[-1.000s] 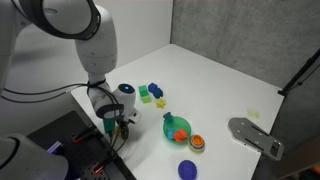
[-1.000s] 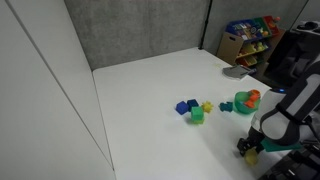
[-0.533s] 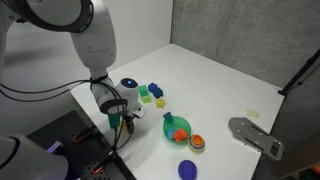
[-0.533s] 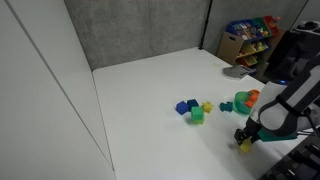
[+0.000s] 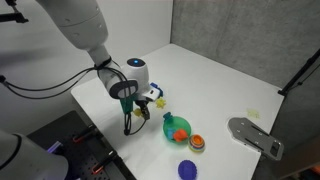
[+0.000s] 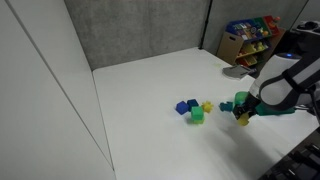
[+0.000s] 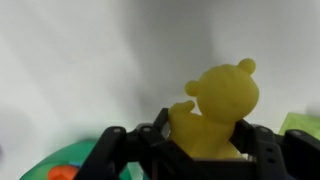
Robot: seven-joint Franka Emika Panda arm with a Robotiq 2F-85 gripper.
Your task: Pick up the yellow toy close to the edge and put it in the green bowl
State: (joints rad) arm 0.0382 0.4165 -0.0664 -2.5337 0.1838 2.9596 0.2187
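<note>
I should move my gripper up and across over the green bowl's open top and release the yellow toy there, because it still hangs outside the bowl's rim.
My gripper is shut on the yellow toy, a lumpy bright-yellow figure with rounded knobs, held between the two black fingers. In both exterior views the gripper holds the toy in the air above the white table, beside the green bowl. The bowl's teal-green rim also shows at the lower left of the wrist view.
Blue and green blocks with a yellow star-like toy lie mid-table. A small orange bowl and a blue-purple round ball sit past the green bowl. A grey metal plate lies at the table's far side.
The gripper has lifted from the table's edge with the yellow toy in it and moved inward toward the green bowl.
</note>
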